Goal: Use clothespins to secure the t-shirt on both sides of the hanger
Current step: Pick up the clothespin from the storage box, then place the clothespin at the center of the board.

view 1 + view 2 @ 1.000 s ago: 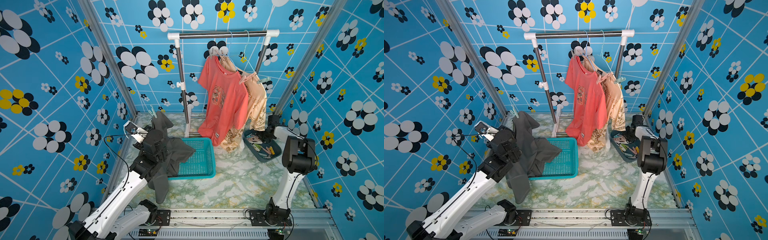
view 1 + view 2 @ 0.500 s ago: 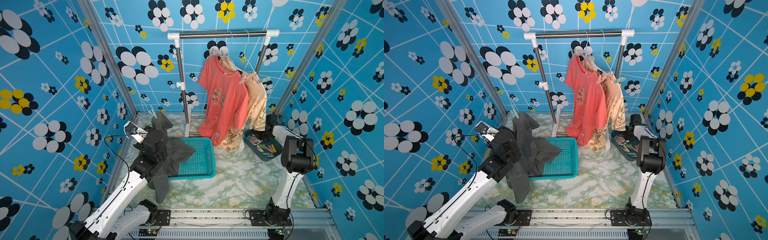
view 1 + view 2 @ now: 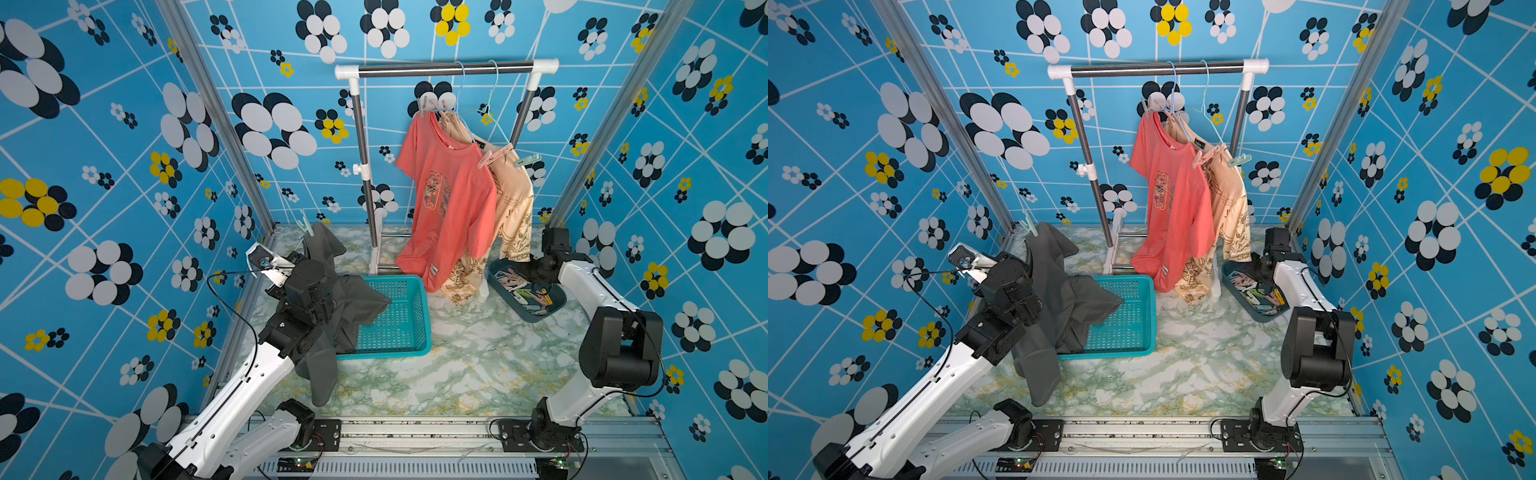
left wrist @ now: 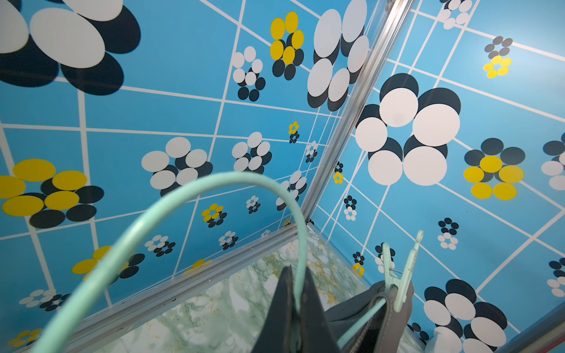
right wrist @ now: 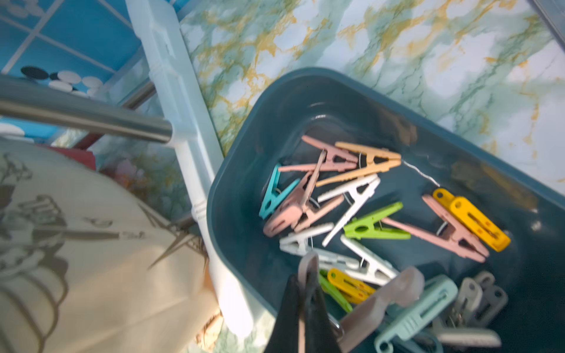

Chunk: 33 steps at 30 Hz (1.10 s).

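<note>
I will next raise my right gripper from the tray, then move it back and down to release the clothespin on the bare table beside the teal basket.
My left gripper [image 4: 298,305] is shut on the mint-green hanger [image 4: 214,180], which carries the dark grey t-shirt [image 3: 353,299] at the left of the table. A mint clothespin [image 4: 403,275] clips the shirt to the hanger's far shoulder and shows in both top views [image 3: 305,220]. My right gripper [image 5: 305,293] is above the dark blue tray [image 5: 275,101] at the right. It is shut on a pale pink clothespin [image 5: 307,266] whose tip sticks out past the fingertips. Several loose clothespins [image 5: 360,195] lie in the tray.
A metal clothes rack [image 3: 444,70] at the back holds a coral t-shirt [image 3: 449,208] and a beige t-shirt [image 3: 513,199], both pinned to hangers. A teal basket [image 3: 399,320] sits under the grey shirt's hem. The rack's white foot [image 5: 189,152] runs beside the tray.
My right gripper has gone from partly open to shut on a clothespin from the tray, and it has risen. The left arm and hanger have stayed still.
</note>
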Each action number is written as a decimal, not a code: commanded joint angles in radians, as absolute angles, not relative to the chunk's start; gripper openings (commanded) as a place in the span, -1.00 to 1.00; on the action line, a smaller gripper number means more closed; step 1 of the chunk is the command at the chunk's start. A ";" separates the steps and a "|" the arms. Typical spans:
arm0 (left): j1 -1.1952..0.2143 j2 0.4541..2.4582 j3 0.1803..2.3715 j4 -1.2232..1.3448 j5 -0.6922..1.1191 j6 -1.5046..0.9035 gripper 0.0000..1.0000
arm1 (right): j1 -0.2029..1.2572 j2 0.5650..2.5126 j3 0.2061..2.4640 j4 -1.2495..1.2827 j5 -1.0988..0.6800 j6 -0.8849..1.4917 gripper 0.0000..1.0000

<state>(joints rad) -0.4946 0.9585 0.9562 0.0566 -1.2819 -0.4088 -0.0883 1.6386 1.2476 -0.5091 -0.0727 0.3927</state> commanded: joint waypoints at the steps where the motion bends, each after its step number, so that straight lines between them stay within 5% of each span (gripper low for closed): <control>1: -0.485 0.946 0.953 0.065 -1.284 -0.425 -1.00 | 0.026 1.497 1.140 -0.538 -0.047 0.308 -1.00; 11: -0.485 0.934 0.957 0.052 -1.296 -0.429 -1.00 | 0.465 1.169 0.824 -0.496 -0.033 0.314 -1.00; 24: -0.484 0.929 0.953 0.048 -1.290 -0.438 -1.00 | 0.683 1.315 0.651 -0.388 -0.044 0.458 -1.00; 28: -0.485 0.933 0.953 0.050 -1.291 -0.438 -1.00 | 0.686 1.323 0.665 -0.434 -0.012 0.475 -0.40; 33: -0.485 0.935 0.951 0.051 -1.292 -0.437 -1.00 | 0.686 1.254 0.698 -0.548 0.043 0.511 -0.20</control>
